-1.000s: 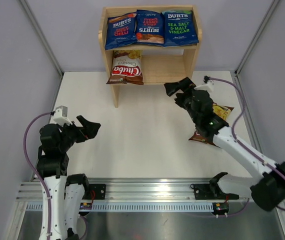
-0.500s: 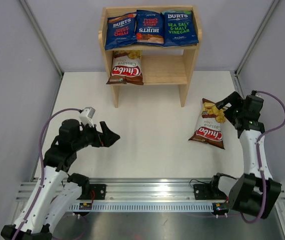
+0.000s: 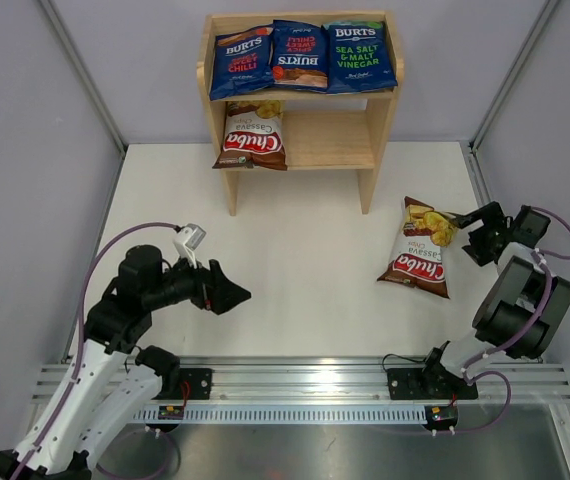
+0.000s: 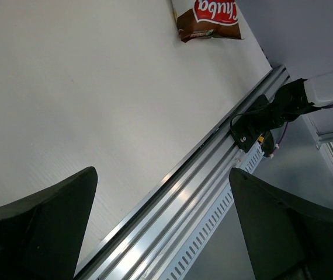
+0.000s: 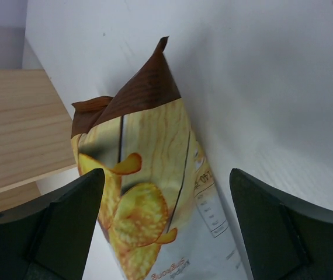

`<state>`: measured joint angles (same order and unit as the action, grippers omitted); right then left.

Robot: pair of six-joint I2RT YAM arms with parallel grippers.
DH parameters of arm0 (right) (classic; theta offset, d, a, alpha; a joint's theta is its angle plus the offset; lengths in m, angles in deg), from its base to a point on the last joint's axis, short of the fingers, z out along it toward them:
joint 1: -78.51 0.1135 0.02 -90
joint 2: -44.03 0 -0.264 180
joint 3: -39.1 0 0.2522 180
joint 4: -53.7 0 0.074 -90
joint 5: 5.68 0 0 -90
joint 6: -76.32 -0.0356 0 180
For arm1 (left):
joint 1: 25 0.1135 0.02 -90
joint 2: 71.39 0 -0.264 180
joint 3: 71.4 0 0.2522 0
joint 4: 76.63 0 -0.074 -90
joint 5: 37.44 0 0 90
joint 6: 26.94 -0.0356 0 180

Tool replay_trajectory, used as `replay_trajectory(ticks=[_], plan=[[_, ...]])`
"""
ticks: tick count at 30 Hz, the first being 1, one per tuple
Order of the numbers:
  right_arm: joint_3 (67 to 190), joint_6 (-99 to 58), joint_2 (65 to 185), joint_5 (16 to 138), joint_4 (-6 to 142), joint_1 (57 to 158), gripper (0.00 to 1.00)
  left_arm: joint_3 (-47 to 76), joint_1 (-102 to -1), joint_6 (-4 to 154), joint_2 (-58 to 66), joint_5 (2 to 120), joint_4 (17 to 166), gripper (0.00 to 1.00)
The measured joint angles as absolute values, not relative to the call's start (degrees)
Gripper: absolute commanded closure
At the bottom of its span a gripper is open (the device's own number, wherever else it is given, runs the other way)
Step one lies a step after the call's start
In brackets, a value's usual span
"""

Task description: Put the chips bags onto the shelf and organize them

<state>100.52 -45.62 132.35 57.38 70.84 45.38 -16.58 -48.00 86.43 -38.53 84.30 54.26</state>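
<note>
I should lower my right gripper and shift it outward, farther across the second Chuba bag's top end (image 3: 430,210) (image 5: 136,106), which lies ahead between its open fingers.
The wooden shelf (image 3: 380,110) stands at the back centre. Three blue BURTS bags (image 3: 300,55) lie side by side on its top tier. One Chuba bag (image 3: 253,138) lies at the left of its lower tier. A second Chuba bag (image 3: 420,250) lies flat on the table at the right. My right gripper (image 3: 465,232) is open and empty, just right of that bag's top end. In the right wrist view the bag (image 5: 149,192) lies between and ahead of the open gripper (image 5: 166,233). My left gripper (image 3: 233,290) is open and empty over the table's left part, far from the bag (image 4: 207,17).
An aluminium rail (image 3: 305,375) runs along the table's near edge and also shows in the left wrist view (image 4: 201,192). Grey walls close in both sides. The shelf's right side panel (image 5: 14,128) stands just beyond the loose bag. The right arm's base (image 4: 271,111) sits on the rail.
My right arm has moved right and come down low beside the loose Chuba bag's top end. The bag stays on the table. My left gripper has moved right and nearer.
</note>
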Motion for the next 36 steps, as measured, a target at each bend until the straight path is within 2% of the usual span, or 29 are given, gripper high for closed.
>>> replay_trajectory(ticks=[3,18,25,28,31,32,33,36], plan=[[100.72,-44.09,135.71,55.98,68.68,43.96,0.00,-16.66,-47.98,86.13,-40.30,86.49,55.02,0.01],[104.26,-46.08,150.71,33.69,51.17,43.33,0.01,-16.88,-48.05,85.49,-44.06,88.76,56.29,0.01],[111.97,-38.93,155.25,32.94,58.69,46.52,0.02,-16.88,-48.50,85.45,-44.03,89.66,56.29,0.01],[115.60,-35.85,157.66,33.45,62.25,48.42,0.09,-16.88,-49.44,85.45,-44.06,89.79,56.29,0.01],[116.41,-34.58,159.10,33.78,64.85,48.70,0.26,-16.88,-49.90,85.40,-44.03,89.79,56.29,0.01],[116.43,-34.39,159.27,33.93,65.49,48.62,0.40,-16.88,-49.95,85.38,-44.03,89.79,56.29,0.01],[116.41,-34.17,159.38,34.04,66.14,48.51,0.46,-16.88,-49.97,85.38,-44.03,89.79,56.29,0.01],[115.80,-35.33,158.99,34.34,66.40,48.44,0.53,-16.88,-49.97,85.38,-44.01,89.77,56.29,0.01]])
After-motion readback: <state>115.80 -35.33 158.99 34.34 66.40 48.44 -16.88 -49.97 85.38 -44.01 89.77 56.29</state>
